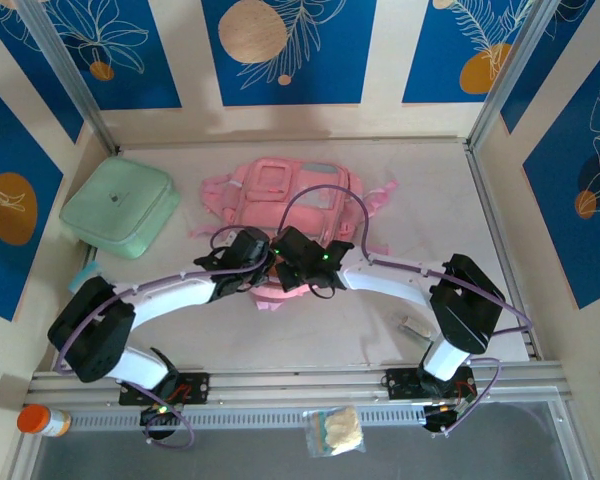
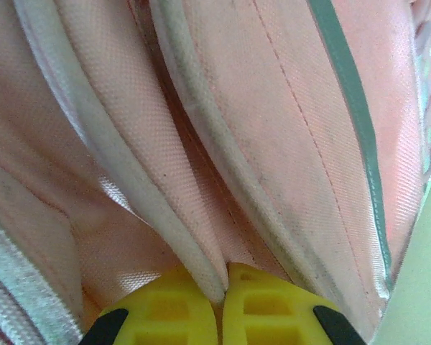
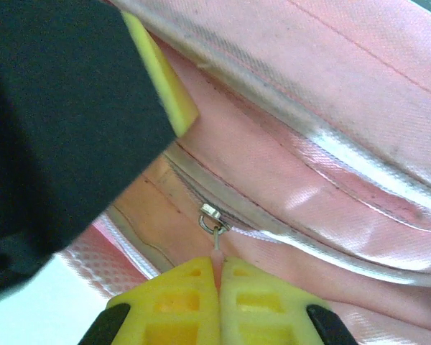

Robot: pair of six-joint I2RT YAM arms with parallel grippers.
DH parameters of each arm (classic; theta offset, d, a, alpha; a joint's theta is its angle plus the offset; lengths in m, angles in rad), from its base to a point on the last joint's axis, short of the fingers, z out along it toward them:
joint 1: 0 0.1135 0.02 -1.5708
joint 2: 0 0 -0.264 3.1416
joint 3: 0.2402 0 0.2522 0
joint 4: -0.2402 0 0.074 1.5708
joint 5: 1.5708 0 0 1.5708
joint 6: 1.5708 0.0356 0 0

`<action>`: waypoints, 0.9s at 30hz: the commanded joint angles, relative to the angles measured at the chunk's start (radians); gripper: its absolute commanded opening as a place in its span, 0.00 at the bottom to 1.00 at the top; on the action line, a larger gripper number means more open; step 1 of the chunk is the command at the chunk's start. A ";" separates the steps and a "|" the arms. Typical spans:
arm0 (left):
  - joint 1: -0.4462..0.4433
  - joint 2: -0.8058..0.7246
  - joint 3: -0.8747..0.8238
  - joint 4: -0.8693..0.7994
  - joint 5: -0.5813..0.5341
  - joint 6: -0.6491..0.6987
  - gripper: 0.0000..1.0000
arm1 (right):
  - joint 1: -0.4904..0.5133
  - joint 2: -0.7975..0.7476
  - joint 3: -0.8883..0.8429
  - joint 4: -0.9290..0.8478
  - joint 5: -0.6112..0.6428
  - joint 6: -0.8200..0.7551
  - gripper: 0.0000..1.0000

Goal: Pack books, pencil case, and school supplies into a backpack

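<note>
My right gripper needs to draw the pull outward along the zip next, away from the left gripper, and release it there, since the backpack's side edge lies outward.
The pink backpack lies flat in the middle of the table, with both grippers at its near end. My left gripper is shut on a fold of the backpack's white-piped edge, pinched between the yellow fingertips. My right gripper is shut on the pink zipper pull, and the metal slider sits just beyond the tips on the zip. The left gripper's black body hangs close on the left in the right wrist view. The books are out of view.
A mint green square pouch rests at the left, by the wall. A small grey object lies near the right arm. An orange-capped bottle and a clear bag sit below the front rail.
</note>
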 commanded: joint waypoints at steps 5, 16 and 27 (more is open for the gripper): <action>0.099 -0.119 -0.005 -0.054 -0.031 0.130 0.00 | 0.006 -0.054 -0.047 -0.122 0.079 0.002 0.00; 0.233 -0.215 -0.035 -0.081 0.097 0.248 0.00 | -0.148 -0.159 -0.106 -0.157 0.157 -0.035 0.00; 0.265 -0.214 -0.128 0.042 0.224 0.275 0.00 | -0.364 -0.079 -0.041 -0.076 0.094 -0.070 0.00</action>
